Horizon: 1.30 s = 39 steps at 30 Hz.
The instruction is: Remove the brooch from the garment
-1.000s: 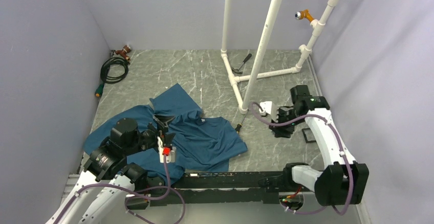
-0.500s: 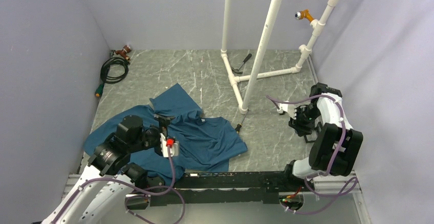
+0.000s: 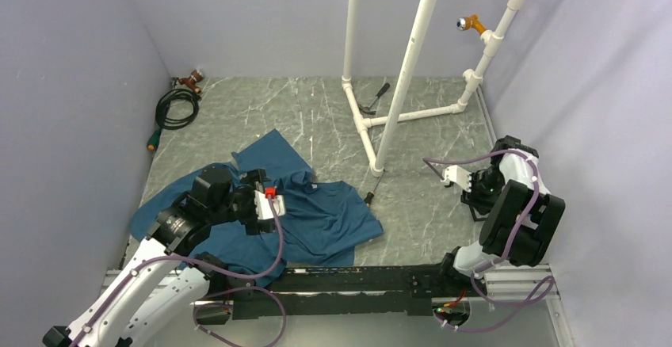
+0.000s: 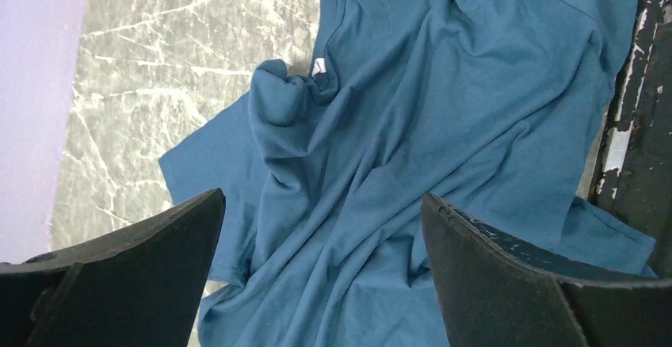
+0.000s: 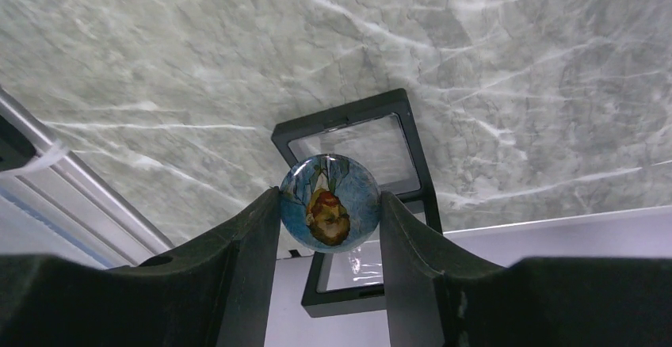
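Observation:
I need to lower the brooch (image 5: 329, 196) next with my right gripper onto the frame's clear pane farther from the wall and release it, because it still hangs above the black frame.
The garment (image 3: 325, 212), a dark teal T-shirt, lies crumpled on the marble floor at the left; its folds and collar fill the left wrist view (image 4: 412, 101). My left gripper (image 3: 255, 182) (image 4: 322, 198) hovers above the cloth, open wide, with nothing between its fingers. The brooch (image 5: 329, 196) is a round domed badge with a painted portrait on blue. My right gripper (image 5: 329, 204) is shut on it by its edges, near the right wall (image 3: 475, 192). The brooch is off the garment. In the top view I cannot make it out.
Just beneath the held brooch lies a black square frame (image 5: 337, 119) with a clear pane, by a pale rail. A white pipe rack (image 3: 408, 62) stands at the back middle. A coiled black hose (image 3: 176, 109) lies at the back left, and a small tool (image 3: 372, 101) by the rack.
My left gripper's jaws have spread wide and the arm has come down a little over the shirt. The right arm has swung from the middle toward the right wall, still gripping the brooch.

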### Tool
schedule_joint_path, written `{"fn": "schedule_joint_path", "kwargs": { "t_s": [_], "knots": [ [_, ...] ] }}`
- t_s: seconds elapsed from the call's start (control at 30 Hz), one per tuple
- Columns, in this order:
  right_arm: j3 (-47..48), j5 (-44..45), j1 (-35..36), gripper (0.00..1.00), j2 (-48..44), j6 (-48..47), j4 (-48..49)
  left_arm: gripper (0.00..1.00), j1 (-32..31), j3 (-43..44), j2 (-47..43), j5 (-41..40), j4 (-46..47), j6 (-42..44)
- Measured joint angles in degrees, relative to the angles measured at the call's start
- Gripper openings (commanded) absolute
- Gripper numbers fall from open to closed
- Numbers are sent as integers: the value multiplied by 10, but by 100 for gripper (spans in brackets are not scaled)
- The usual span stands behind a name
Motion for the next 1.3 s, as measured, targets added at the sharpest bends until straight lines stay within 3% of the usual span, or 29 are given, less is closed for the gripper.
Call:
{"fn": "schedule_joint_path", "kwargs": {
  "t_s": [0.4,1.17,1.3],
  "knots": [
    [-6,25,-16,31,21,-34,41,99,1,14,40,-1,19,-13],
    [-22,26,-17,43,41,-44,57,100,2,14,42,2,25,-8],
    [-25,25,-17,49,46,-46,66,99,2,15,42,6,25,-7]
  ]
}}
